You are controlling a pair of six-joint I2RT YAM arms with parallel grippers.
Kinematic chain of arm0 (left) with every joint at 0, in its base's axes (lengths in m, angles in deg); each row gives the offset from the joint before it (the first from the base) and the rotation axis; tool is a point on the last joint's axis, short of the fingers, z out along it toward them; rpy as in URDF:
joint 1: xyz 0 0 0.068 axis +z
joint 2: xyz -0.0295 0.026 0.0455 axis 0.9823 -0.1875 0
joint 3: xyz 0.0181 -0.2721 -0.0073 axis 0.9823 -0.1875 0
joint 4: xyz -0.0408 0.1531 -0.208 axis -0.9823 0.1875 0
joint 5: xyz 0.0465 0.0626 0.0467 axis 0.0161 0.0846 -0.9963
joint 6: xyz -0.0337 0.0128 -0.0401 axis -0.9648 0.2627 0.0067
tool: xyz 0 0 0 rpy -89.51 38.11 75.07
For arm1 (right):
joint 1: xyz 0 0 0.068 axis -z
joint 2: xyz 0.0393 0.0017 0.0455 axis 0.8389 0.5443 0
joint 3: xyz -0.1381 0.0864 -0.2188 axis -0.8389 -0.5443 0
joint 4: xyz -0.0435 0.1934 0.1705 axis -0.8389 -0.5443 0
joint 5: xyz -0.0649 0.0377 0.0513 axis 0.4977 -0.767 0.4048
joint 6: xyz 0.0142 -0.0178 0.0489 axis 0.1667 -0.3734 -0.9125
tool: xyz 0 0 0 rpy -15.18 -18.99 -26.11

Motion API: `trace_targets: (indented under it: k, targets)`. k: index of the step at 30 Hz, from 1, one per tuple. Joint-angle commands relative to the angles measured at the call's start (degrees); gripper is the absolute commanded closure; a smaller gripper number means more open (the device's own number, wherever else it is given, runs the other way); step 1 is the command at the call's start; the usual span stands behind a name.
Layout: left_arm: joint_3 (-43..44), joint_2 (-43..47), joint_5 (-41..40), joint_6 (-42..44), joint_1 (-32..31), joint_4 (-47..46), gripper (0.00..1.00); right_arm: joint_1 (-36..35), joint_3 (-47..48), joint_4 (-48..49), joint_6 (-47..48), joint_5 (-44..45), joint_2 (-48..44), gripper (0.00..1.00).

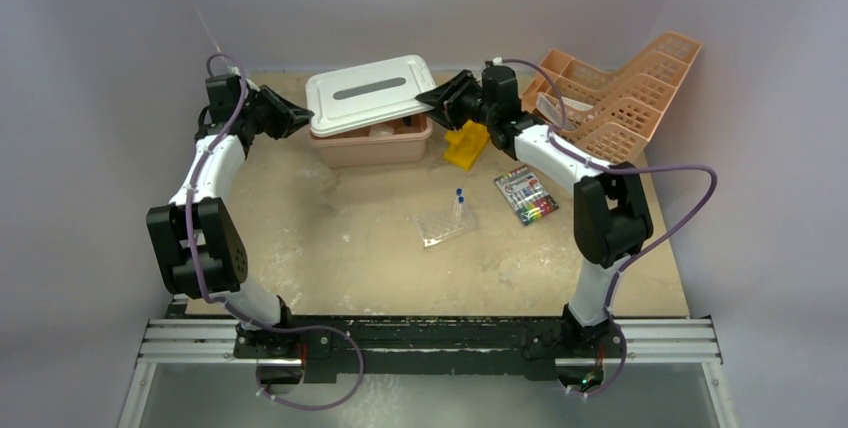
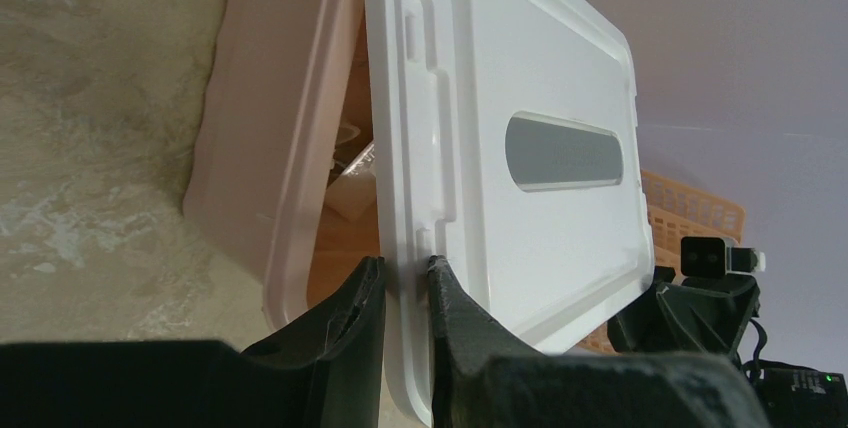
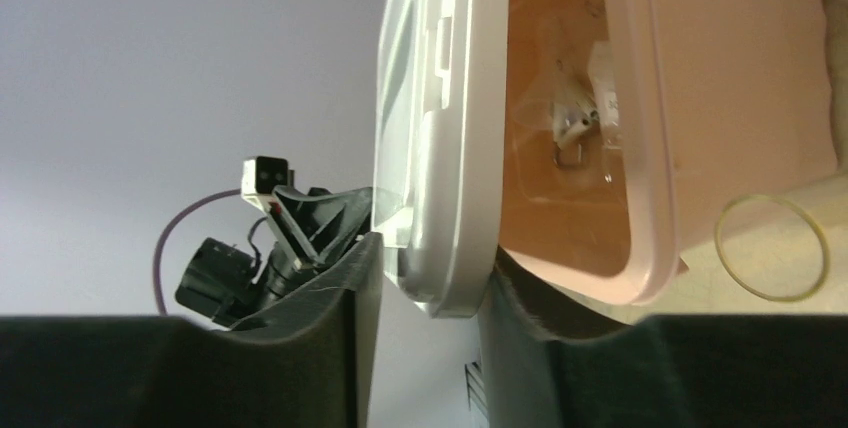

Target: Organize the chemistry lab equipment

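Note:
My left gripper lowers the lid's edge toward the pink bin's rim next, then releases.
A white lid (image 1: 370, 93) with a grey handle slot sits tilted over a pink bin (image 1: 375, 148) at the back of the table. My left gripper (image 1: 300, 116) is shut on the lid's left edge; in the left wrist view both fingers (image 2: 365, 293) press the lid's rim (image 2: 420, 148). My right gripper (image 1: 428, 98) stands open around the lid's right edge (image 3: 440, 128), with a gap beside one finger. Clear bags and a small metal piece (image 3: 575, 123) lie inside the bin (image 3: 720, 68). A clear plastic bag (image 1: 447, 225) with blue-capped tubes (image 1: 459, 195) lies mid-table.
A yellow piece (image 1: 465, 143) lies right of the bin. A pack of coloured markers (image 1: 525, 195) is beside the right arm. Orange mesh baskets (image 1: 615, 93) stand at the back right. A thin yellowish ring (image 3: 772, 247) lies on the table by the bin.

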Motion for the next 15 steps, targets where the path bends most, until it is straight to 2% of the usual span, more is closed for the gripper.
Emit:
trace_targets:
  k: [1, 6, 10, 12, 15]
  targets:
    - [3.08, -0.38, -1.39, 2.93, 1.51, -0.19, 1.00, -0.32, 3.82, -3.25, 3.43, -0.74, -2.61, 0.49]
    - [4.37, -1.72, -2.03, 4.58, 1.58, 2.43, 1.00, -0.34, 6.58, -8.64, 7.27, 1.77, -3.78, 0.42]
    - [5.28, -2.22, -1.54, 5.63, 1.61, 3.20, 1.00, -0.32, 10.89, -21.33, 12.01, 5.46, -4.86, 0.39]
    - [5.89, -2.67, -0.72, 5.93, 1.61, 3.70, 0.95, -0.68, 11.29, -23.27, 14.56, 7.65, -6.63, 0.39]
    - [6.89, -2.57, -1.32, 7.68, 1.61, 6.45, 0.92, -1.57, 12.17, -25.04, 19.46, 11.63, -8.70, 0.39]
